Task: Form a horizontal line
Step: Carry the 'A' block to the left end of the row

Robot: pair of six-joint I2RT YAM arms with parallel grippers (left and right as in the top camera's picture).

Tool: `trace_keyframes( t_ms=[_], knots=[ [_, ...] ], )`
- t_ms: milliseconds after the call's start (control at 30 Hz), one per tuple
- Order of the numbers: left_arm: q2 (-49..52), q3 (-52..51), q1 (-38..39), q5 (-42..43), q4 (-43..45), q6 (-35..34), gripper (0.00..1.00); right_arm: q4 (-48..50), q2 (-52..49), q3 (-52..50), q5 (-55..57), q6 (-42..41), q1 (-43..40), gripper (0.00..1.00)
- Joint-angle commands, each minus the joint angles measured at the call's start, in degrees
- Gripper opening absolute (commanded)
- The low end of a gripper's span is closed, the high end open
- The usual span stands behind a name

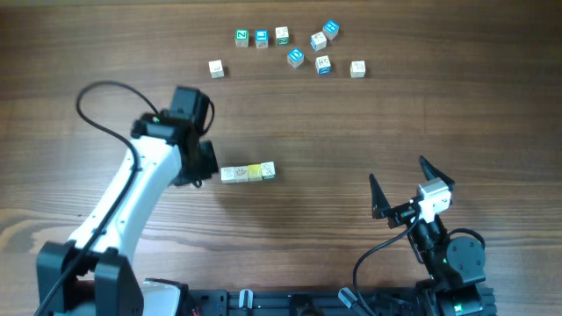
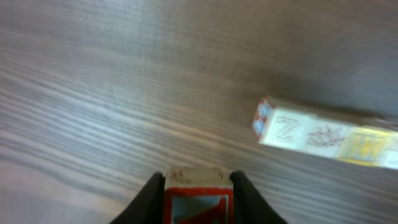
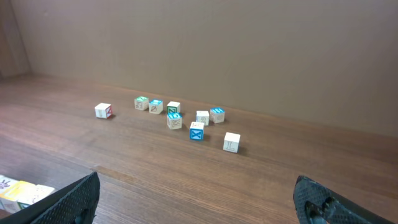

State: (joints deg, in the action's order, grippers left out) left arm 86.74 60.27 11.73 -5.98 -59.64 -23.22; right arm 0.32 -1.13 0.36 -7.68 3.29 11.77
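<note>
The red-framed cube is still separated by a gap from the "Z" end of the row. I need to move my left gripper down toward that end next and release the cube on the tabletop beside it.
A short row of touching letter cubes, the horizontal line, lies mid-table; in the left wrist view its near end shows a "Z" face, then whitish and yellow cubes. It also shows at the lower left of the right wrist view. My left gripper is just left of the row, shut on a red-framed cube held between its fingers, apart from the row's end. My right gripper is open and empty at the front right.
Several loose letter cubes lie scattered at the far side of the table, one apart at the left. They show in the right wrist view. The left arm's black cable loops over the table.
</note>
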Motion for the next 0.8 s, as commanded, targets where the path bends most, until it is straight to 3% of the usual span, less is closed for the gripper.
trace_keyframes(
  t_ms=[0,167,233,667,700,733,767],
  knots=[
    [-0.3,-7.1,0.0,-0.1,8.7,0.5,0.16,0.2,0.3,-0.1,0.2,-0.3,-0.4,1.00],
    [-0.1,-11.7,0.0,-1.3,18.1,0.5,0.17,0.2,0.3,-0.1,0.2,-0.4,-0.4,1.00],
    [0.2,-12.3,0.0,-4.5,19.3,0.5,0.17,0.2,0.3,-0.1,0.2,-0.3,-0.4,1.00],
    [0.4,-14.4,-0.1,-4.6,23.7,2.2,0.20,0.2,0.3,-0.1,0.2,-0.3,-0.4,1.00],
    [0.4,-14.4,-0.1,-4.6,23.8,2.2,0.37,0.2,0.3,-0.1,0.2,-0.3,-0.4,1.00],
    [0.4,-14.5,-0.1,-4.6,23.8,2.2,0.67,0.2,0.3,-0.1,0.2,-0.3,-0.4,1.00],
    [0.4,-14.8,-0.1,-4.6,24.0,2.2,0.79,0.2,0.3,-0.1,0.2,-0.3,-0.4,1.00]
  ],
)
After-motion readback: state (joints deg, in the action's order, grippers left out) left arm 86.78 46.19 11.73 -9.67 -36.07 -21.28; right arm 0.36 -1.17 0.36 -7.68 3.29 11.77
